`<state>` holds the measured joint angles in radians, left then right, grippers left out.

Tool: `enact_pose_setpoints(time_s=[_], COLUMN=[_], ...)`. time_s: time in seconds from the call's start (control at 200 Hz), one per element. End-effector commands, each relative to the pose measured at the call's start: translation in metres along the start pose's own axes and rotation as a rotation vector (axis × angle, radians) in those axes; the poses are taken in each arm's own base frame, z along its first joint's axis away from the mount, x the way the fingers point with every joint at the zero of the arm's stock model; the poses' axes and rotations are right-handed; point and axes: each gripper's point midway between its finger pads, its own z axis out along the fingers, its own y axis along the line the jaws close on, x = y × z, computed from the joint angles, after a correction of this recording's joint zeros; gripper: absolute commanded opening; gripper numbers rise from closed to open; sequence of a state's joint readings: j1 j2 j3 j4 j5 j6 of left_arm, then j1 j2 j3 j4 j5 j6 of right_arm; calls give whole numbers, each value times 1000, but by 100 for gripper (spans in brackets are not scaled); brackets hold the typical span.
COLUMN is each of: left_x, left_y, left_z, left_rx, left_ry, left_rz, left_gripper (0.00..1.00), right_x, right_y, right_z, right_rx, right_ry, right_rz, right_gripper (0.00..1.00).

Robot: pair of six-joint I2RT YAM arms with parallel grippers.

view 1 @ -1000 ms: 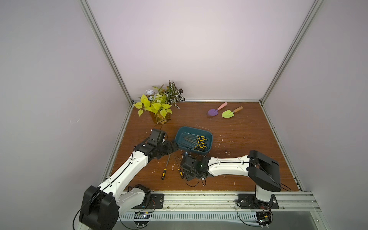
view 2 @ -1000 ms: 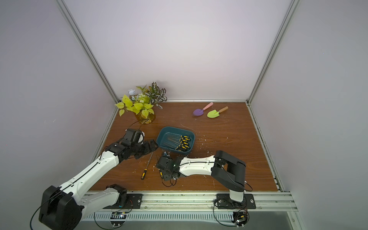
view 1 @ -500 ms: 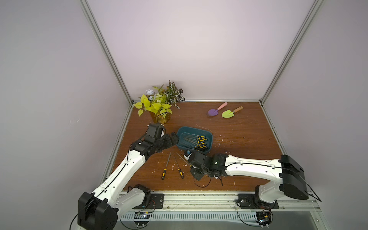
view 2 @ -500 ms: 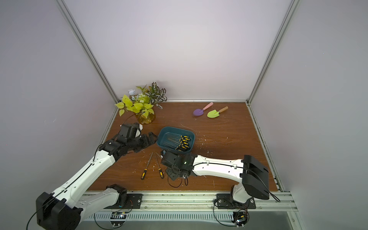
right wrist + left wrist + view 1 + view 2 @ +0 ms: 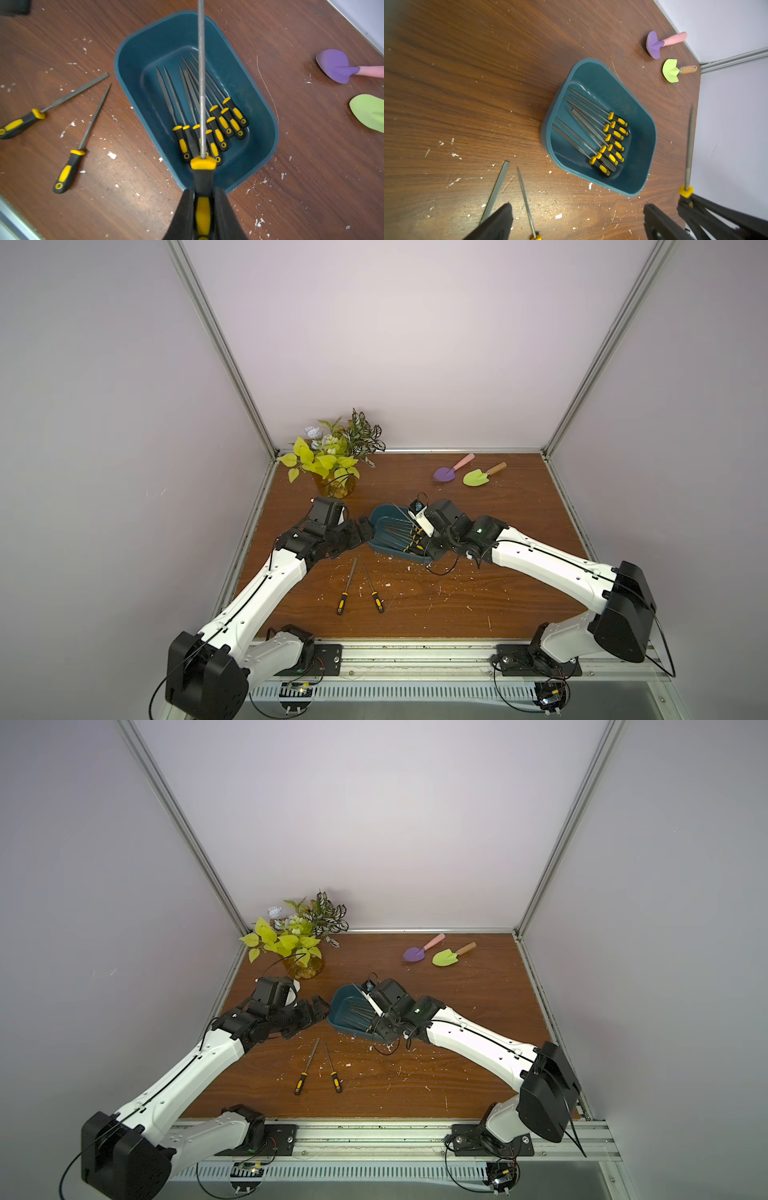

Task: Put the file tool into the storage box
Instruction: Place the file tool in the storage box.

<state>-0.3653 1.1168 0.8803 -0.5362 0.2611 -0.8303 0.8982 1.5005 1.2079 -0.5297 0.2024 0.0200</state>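
Observation:
The right gripper comes down toward the file handles below it in the box and releases the file next, since the file's shaft is already over the box.
The storage box (image 5: 124, 62), a dark teal tub, sits mid-table and holds several yellow-and-black files; it also shows in both top views (image 5: 380, 516) (image 5: 343, 996) and in the left wrist view (image 5: 591, 62). My right gripper (image 5: 202, 199) is shut on the handle of a file tool (image 5: 201, 83), held above the box's near end with the shaft pointing out over the box. The same file (image 5: 688, 155) shows in the left wrist view. Two more files (image 5: 72, 95) (image 5: 93, 118) lie on the table in front of the box. My left gripper (image 5: 577, 209) hangs open and empty beside the box's left end.
A potted plant (image 5: 332, 456) stands at the back left corner. A purple trowel (image 5: 446, 472) and a green trowel (image 5: 478, 477) lie at the back right. White crumbs are scattered over the wooden table (image 5: 457, 605). Walls close in three sides.
My right gripper has risen from the table's front with the file and moved back to the box's near end. The left gripper has shifted slightly towards the back, next to the box.

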Motion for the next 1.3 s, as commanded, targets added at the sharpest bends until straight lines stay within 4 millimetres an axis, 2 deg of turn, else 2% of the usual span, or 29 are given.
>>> enact_pose_setpoints(time_s=[0.0,0.205,0.345,0.415,0.495,0.54,0.59,0.716,0.796,0.886,0.996,1.086,1.176,1.296], left_x=[-8,-10,-12,-13,-15,-17,-19,-22,-27,-34,-35,-30,-24,-18], left_y=[-7,-7,-10,-11,-8,-5,-2,5,18,39,50,56,67,79], left_z=[-3,3,2,1,1,1,2,5,5,3,3,5,9,8], left_rx=[8,-4,0,4,-19,-38,-54,-75,-117,-179,-196,-213,-242,-276], left_ry=[-11,3,0,-2,-11,-20,-25,-20,-30,-47,-48,-45,-34,-38], left_rz=[13,17,10,16,28,36,46,54,65,54,32,4,-31,-15], left_gripper=[100,100,100,100,100,100,100,100,100,100,100,100,100,100], right_x=[-13,-11,-10,-12,-12,-16,-21,-33,-42,-52,-51,-40,-27,-1], right_y=[-4,-19,-22,-24,-23,-21,-19,-19,-17,-1,30,47,79,123], right_z=[13,49,71,81,89,90,88,74,59,38,18,9,1,-1], right_rx=[-12,-11,-10,-5,-16,-26,-38,-39,-45,-94,-196,-232,-289,-290], right_ry=[-18,36,85,116,150,154,149,108,71,2,-88,-120,-131,-92], right_rz=[-80,-108,-145,-145,-135,-124,-101,-4,108,250,364,479,564,551], right_gripper=[9,7,9,14,28,38,44,52,54,55,56,57,57,57])
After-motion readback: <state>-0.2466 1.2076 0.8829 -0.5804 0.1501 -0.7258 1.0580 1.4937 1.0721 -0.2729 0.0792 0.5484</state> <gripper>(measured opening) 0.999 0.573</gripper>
